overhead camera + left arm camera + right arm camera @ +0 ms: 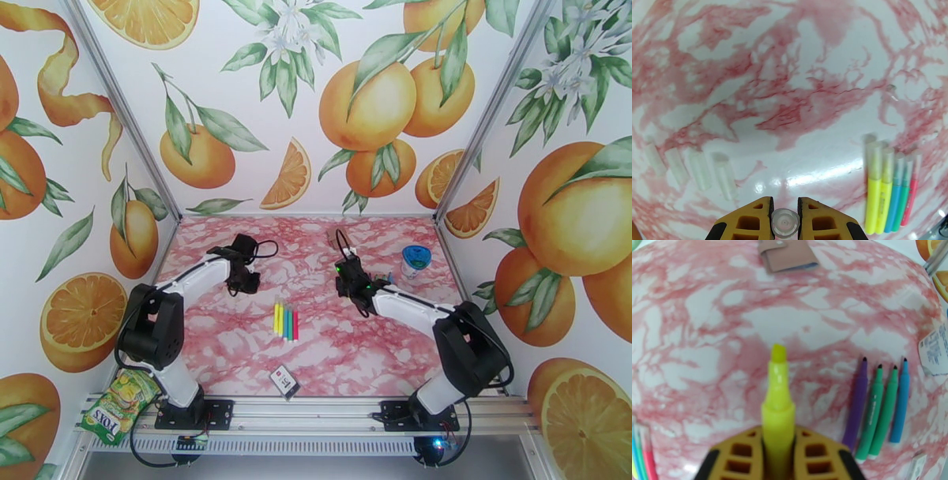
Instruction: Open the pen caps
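Note:
My left gripper will next lower its clear cap beside the end of the cap row and let it go, because the other loose caps lie there.
My left gripper (785, 208) is shut on a small clear pen cap (785, 224), seen end-on between its yellow fingers. Several more clear caps (699, 170) lie in a row on the table to its left. To its right lie capped pens (886, 185): two yellow, a blue, a green and a pink. My right gripper (778, 437) is shut on an uncapped yellow highlighter (778, 398), tip pointing away. Beside it on the right lie several uncapped pens (879, 405): purple, two green, blue. From above, the left gripper (246, 281) and right gripper (351, 281) hover on either side of the capped pens (286, 320).
A round blue-lidded container (415, 259) stands at the back right. A black-and-white card (285, 381) lies near the front edge. A pink wallet (788, 255) lies beyond the right gripper. A candy packet (118, 406) hangs off the front left rail.

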{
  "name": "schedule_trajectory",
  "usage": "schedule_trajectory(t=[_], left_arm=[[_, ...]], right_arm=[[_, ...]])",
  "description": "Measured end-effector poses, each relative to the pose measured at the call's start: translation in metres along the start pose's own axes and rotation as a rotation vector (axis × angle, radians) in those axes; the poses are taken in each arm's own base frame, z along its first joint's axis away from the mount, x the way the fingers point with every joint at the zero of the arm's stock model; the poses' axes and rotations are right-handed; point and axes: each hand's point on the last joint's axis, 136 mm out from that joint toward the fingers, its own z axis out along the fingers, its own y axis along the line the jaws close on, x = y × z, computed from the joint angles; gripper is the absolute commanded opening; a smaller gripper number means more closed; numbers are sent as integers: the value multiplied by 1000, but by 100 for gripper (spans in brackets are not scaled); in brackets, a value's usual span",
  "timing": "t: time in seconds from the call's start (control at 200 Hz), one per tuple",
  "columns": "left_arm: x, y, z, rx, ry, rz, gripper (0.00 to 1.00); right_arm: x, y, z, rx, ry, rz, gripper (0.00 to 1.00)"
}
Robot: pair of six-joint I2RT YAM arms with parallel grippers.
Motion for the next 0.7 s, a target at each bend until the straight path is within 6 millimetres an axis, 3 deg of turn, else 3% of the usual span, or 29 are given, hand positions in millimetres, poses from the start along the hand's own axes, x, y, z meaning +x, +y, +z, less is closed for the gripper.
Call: schedule_trajectory(t=[0.58,0.701], left_arm=[[21,13,32,-105,123,42,0],[23,15,36,-116,135,44,4]], right_arm=[[25,-34,39,107,116,64,4],[28,-37,46,120,133,74,6]])
